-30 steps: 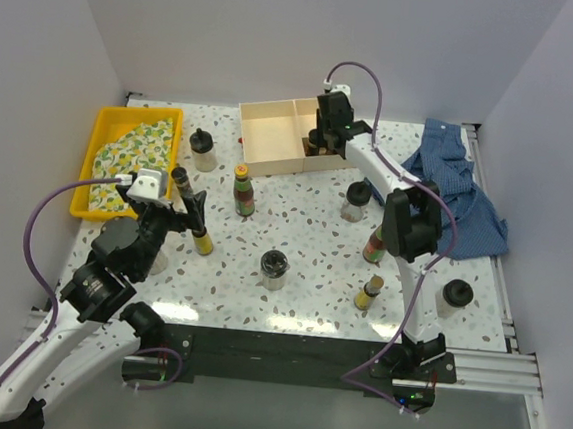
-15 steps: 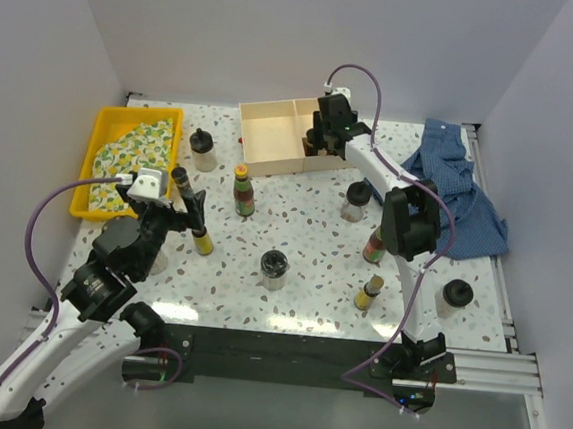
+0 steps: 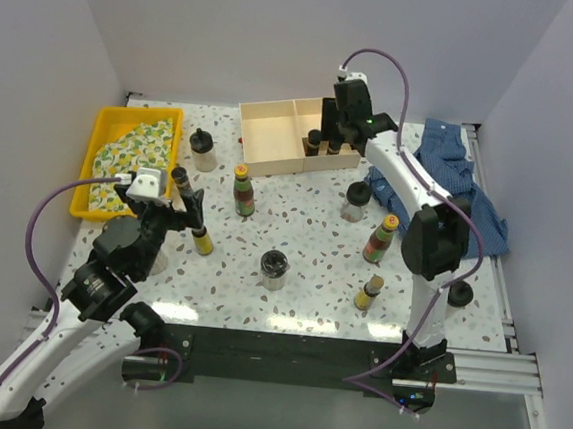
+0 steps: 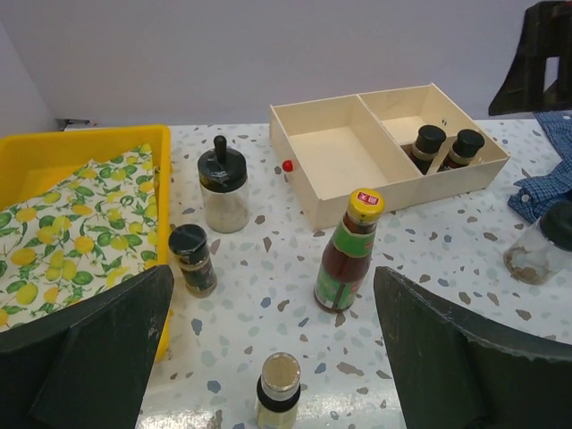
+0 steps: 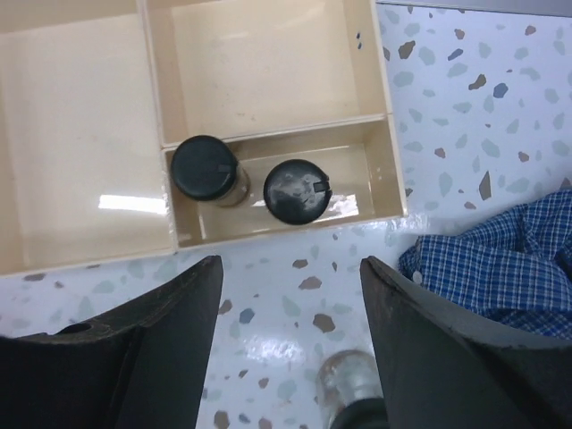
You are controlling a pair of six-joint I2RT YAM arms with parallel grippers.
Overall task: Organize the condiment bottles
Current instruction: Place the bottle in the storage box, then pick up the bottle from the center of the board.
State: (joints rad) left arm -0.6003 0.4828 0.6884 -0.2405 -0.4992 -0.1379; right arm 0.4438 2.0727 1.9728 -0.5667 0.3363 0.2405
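Note:
My left gripper moves outward next, tilts downward and lowers onto the tiny dark-capped bottle [image 3: 181, 180] [image 4: 193, 257] beside the yellow tray, because it matches those in the box.
Two small dark-capped bottles [image 5: 205, 168] [image 5: 296, 190] stand in the small front compartment of the pale wooden box [image 3: 273, 138]. My right gripper [image 5: 290, 349] is open and empty, hovering just in front of that compartment, and it also shows in the top view [image 3: 334, 133]. My left gripper [image 4: 273, 357] is open and empty above a small gold-capped yellow bottle [image 4: 277, 389]. Ahead of it stand a red sauce bottle [image 4: 349, 255], a black-lidded jar [image 4: 222, 188] and a tiny dark-capped bottle [image 4: 192, 259]. More bottles and jars [image 3: 274, 267] [image 3: 380, 238] [image 3: 367, 292] stand loose on the table.
A yellow tray [image 3: 109, 124] with a lemon-print cloth sits at the back left. A blue checked cloth [image 3: 459, 190] lies at the right. A clear jar [image 3: 356, 199] stands below the right gripper, and another [image 3: 454, 294] at the front right.
My right gripper has lifted up and back from the box's small compartment, uncovering the two dark-capped bottles there. Its elbow has swung right. The left arm has not moved.

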